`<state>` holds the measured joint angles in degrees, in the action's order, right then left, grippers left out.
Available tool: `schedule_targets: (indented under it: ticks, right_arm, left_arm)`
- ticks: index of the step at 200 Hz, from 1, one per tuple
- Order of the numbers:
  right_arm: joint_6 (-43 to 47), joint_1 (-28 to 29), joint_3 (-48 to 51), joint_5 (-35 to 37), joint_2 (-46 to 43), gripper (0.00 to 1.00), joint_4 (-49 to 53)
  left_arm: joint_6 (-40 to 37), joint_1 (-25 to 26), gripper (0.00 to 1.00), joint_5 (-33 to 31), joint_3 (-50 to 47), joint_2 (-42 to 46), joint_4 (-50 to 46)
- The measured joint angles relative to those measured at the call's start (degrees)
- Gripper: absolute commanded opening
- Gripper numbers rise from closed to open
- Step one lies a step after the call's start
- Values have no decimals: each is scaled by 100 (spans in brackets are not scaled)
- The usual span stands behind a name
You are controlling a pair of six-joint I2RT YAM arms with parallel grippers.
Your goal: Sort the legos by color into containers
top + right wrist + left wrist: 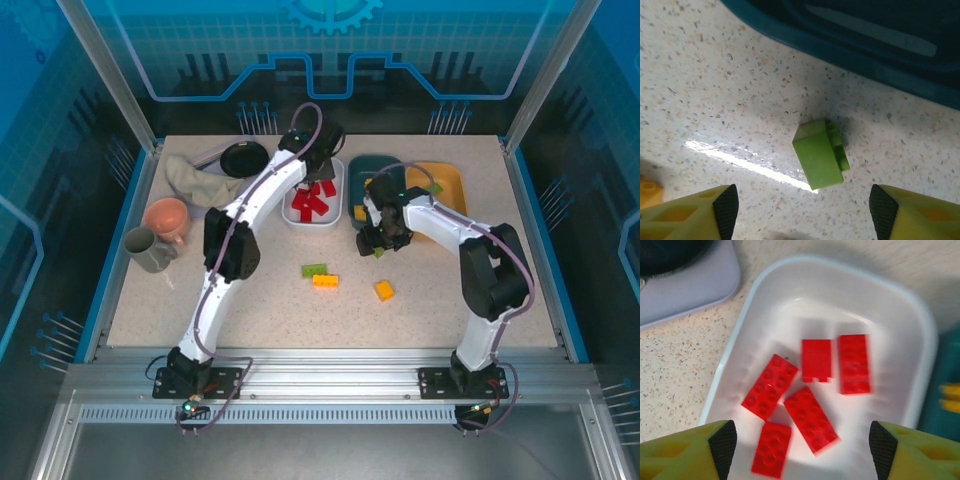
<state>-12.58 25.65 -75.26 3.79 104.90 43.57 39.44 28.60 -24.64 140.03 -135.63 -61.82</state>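
Note:
I need to bring my right gripper down around the light green lego next, so it can close on the lego's studded side and the side across from it.
Several red legos [805, 390] lie in the white tray [740, 325], which sits at the back centre of the table [312, 226]. My left gripper [802, 450] hovers over them [318, 168], open, nothing between its fingers. Right of it stand the dark teal tray [375, 168] and the orange tray [447, 188]. My right gripper [380, 238] hangs open just in front of the teal tray [790, 37], above a light green lego [819, 157] lying on the tabletop. Another green lego [314, 270] and two yellow-orange ones [325, 281] [384, 290] lie loose mid-table.
At the left stand a pink bowl [167, 218] and a grey mug [148, 250]. A crumpled cloth [200, 180] and a black round object [243, 157] lie at the back left. Glass walls enclose the table.

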Motion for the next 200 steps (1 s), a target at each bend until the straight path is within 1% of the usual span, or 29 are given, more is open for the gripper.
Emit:
schedule_targets:
  ticks: [20, 49, 79, 108, 121, 143, 158, 173, 200]
  right_arm:
    - [192, 72, -205, 186, 245, 64, 39]
    - [413, 173, -404, 457, 557, 60, 52]
    - [540, 219, -411, 675, 732, 52, 70]
    - [660, 245, -411, 785, 828, 38, 59]
    - [684, 284, -411, 800, 855, 29, 42]
    - [645, 382, -411, 822, 855, 21, 28]
    - [592, 448, -389, 837, 802, 17, 26]
    - [503, 472, -293, 807, 568, 15, 68]
    - [243, 310, -219, 664, -271, 15, 223]
  left_arm:
    - [197, 133, 75, 197, -426, 859, 37]
    - [487, 232, 75, 514, -1766, 2288, 216]
    - [737, 234, 75, 684, -3069, 3213, 358]
    - [903, 328, 75, 763, -4083, 3746, 450]
    - [986, 417, 75, 769, -4448, 3963, 492]
    - [1082, 592, 75, 772, -4968, 4317, 525]
    - [1143, 728, 75, 750, -5219, 4527, 531]
    - [1150, 907, 75, 708, -5370, 4684, 531]
    - [1104, 1314, 75, 586, -5405, 4763, 531]
